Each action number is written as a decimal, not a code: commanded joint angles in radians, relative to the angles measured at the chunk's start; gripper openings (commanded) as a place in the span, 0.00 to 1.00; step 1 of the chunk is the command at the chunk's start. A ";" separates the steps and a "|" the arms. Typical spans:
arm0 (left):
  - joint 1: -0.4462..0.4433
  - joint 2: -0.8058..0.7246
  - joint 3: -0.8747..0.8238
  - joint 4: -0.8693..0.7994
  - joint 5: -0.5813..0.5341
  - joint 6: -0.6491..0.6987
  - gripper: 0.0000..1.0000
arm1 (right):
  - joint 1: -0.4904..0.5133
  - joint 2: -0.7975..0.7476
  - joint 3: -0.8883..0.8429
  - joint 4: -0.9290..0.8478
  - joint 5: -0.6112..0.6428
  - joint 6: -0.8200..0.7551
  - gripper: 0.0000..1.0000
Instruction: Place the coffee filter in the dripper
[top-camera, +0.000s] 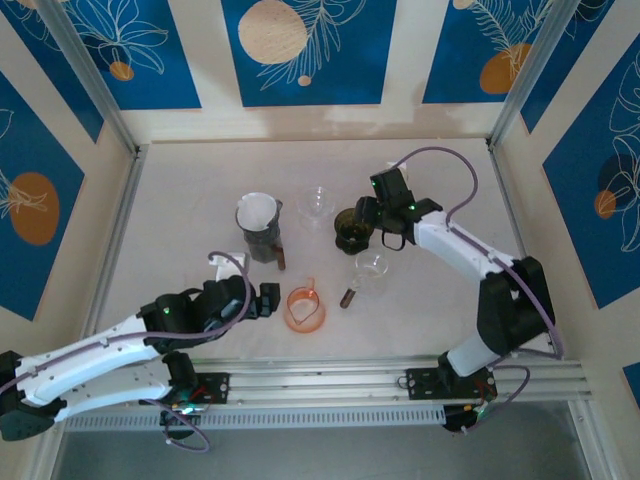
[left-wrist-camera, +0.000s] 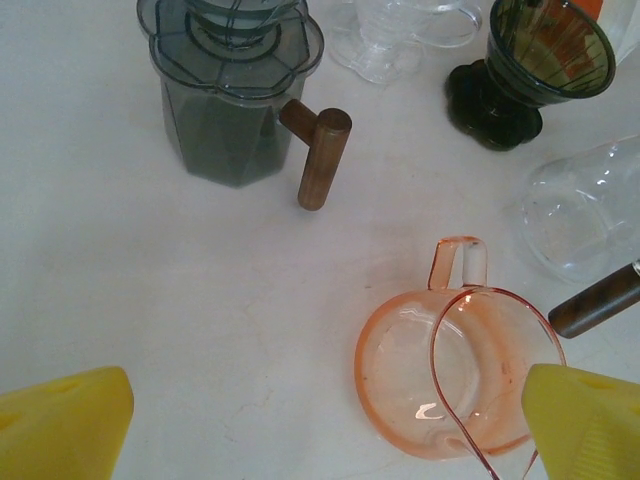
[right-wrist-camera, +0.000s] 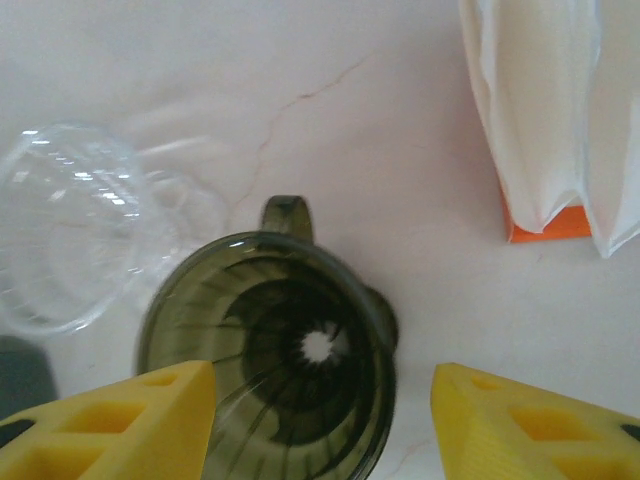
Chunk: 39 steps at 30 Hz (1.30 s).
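Observation:
My right gripper should next lower onto the dark dripper's rim edge (right-wrist-camera: 386, 372), away from the clear dripper, and close.
White paper filters (right-wrist-camera: 545, 110) stand stacked in an orange holder (right-wrist-camera: 545, 222), up and right of the dark green dripper (right-wrist-camera: 265, 350). My right gripper (right-wrist-camera: 320, 415) is open, hovering over this dripper (top-camera: 353, 228) with a yellow finger on each side of its rim. A white filter (top-camera: 258, 210) sits in the dripper on the grey server (left-wrist-camera: 230, 100). My left gripper (left-wrist-camera: 325, 430) is open well above the table, with the orange glass jug seen (left-wrist-camera: 450, 370) between its fingers, close to the right one. In the top view the left gripper (top-camera: 272, 298) is just left of the orange jug (top-camera: 304, 308).
A clear glass dripper (top-camera: 318, 203) stands behind the dark one. A clear server (top-camera: 371, 268) with a wooden handle (top-camera: 348, 296) stands right of the orange jug. A small white part is fixed to the left arm. Side walls and a front rail (top-camera: 400, 375) bound the table.

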 joint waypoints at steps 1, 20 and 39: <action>-0.004 -0.047 -0.027 0.000 -0.025 -0.023 1.00 | -0.032 0.070 0.047 -0.045 -0.044 -0.034 0.58; -0.004 -0.176 -0.091 -0.077 -0.078 -0.090 1.00 | -0.064 0.214 0.102 -0.039 -0.128 0.004 0.21; -0.004 -0.174 -0.092 -0.077 -0.082 -0.100 1.00 | -0.083 -0.074 0.043 -0.014 -0.119 -0.022 0.01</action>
